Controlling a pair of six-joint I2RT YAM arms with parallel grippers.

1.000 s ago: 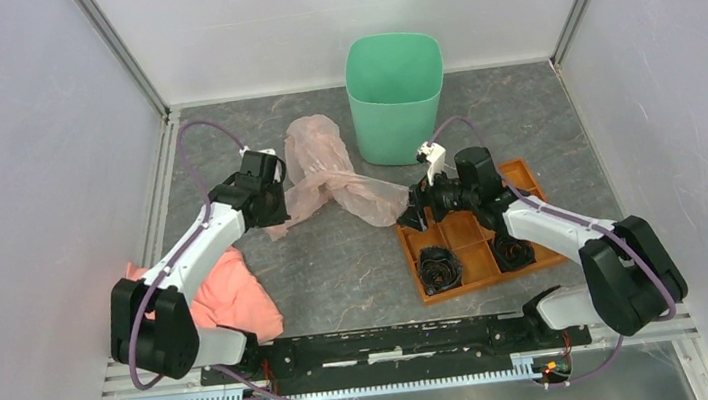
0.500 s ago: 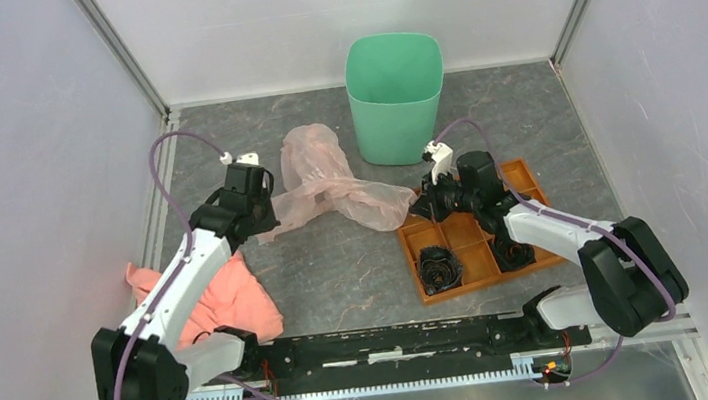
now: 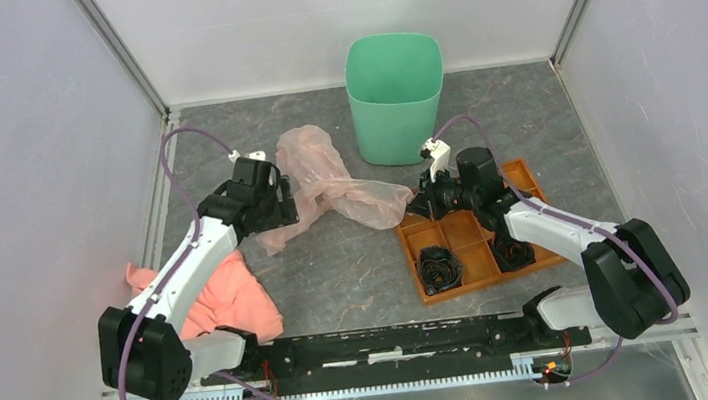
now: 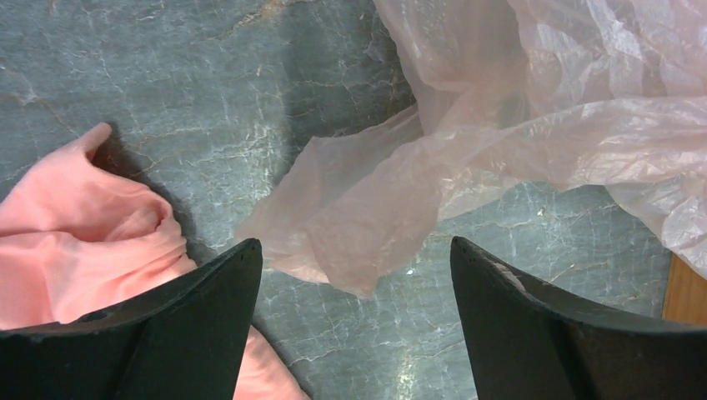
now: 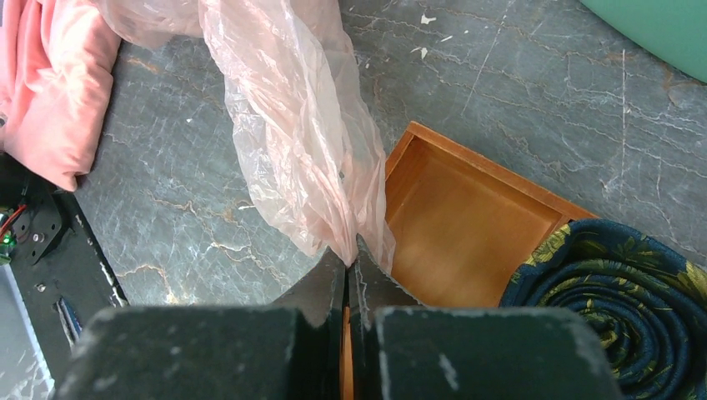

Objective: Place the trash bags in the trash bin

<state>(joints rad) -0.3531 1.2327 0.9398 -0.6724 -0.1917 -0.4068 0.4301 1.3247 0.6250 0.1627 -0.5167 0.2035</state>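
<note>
My left gripper lowers next onto the bag's loose corner near the cloth (image 4: 363, 262), as it lies below the open fingers and my right gripper holds the bag's other end.
The trash bag (image 3: 328, 185), a thin see-through pale pink film, lies crumpled across the middle of the table, left of the mint-green trash bin (image 3: 396, 98). My left gripper (image 3: 276, 212) hovers open over the bag's left corner (image 4: 333, 242), nothing between its fingers (image 4: 217, 287). My right gripper (image 3: 419, 208) is shut on the bag's right end (image 5: 308, 158), the film pinched at the fingertips (image 5: 352, 258) just above the orange tray's edge. The bin stands upright at the back; only its lower edge (image 5: 659, 25) shows in the right wrist view.
An orange compartment tray (image 3: 481, 246) with dark rolled items (image 3: 438, 268) sits under the right arm; a rolled patterned one (image 5: 621, 287) lies close to the right fingers. A salmon-pink cloth (image 3: 225, 295) lies at the front left, beside the left fingers. White walls enclose the table.
My left gripper let go of the bag's left corner, opened wide and drew back slightly. My right gripper closed on the bag's right end. The bag sagged flatter.
</note>
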